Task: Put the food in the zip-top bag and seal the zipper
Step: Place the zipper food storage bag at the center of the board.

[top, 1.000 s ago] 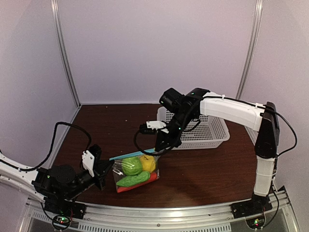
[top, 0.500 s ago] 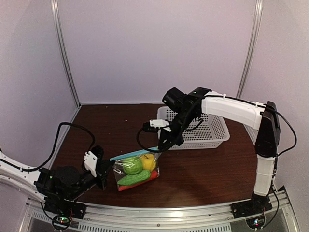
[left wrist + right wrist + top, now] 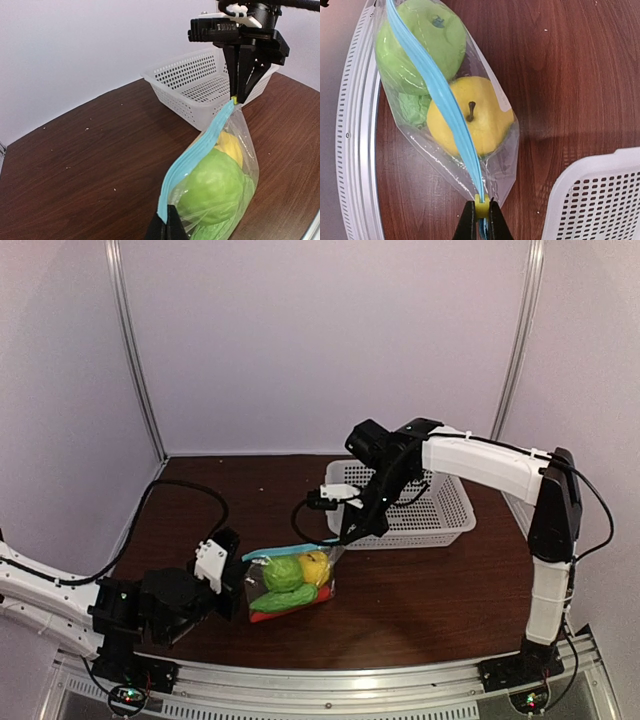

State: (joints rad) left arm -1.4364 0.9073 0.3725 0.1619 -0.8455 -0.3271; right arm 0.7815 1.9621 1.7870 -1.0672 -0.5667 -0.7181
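Note:
Next, my right gripper will ease toward the white basket (image 3: 562,180) and release the yellow slider (image 3: 481,206), since the bag still hangs a little left of the board's center and needs to be set down there.
The clear zip-top bag (image 3: 292,585) hangs stretched between both grippers just above the table. Inside it I see the green apple (image 3: 282,572), the yellow fruit (image 3: 315,566), the green oblong vegetable (image 3: 285,598) and a bit of the red carrot (image 3: 258,617). My left gripper (image 3: 244,586) is shut on the bag's left corner (image 3: 167,220), at the end of the teal-blue zipper (image 3: 200,147). My right gripper (image 3: 346,538) is shut on a small yellow slider (image 3: 481,206) at the zipper's (image 3: 435,85) right end. The apple (image 3: 420,45) and the yellow fruit (image 3: 470,117) press against the strip.
A white perforated basket (image 3: 440,515) stands behind the bag to the right, and shows in the left wrist view (image 3: 195,82) and the right wrist view (image 3: 600,200). The table's metal front rail (image 3: 355,150) lies close to the bag.
My left arm has moved right and forward, carrying the bag's left corner. The bag has shifted right and sits more upright. My right gripper has moved slightly right along the zipper's end.

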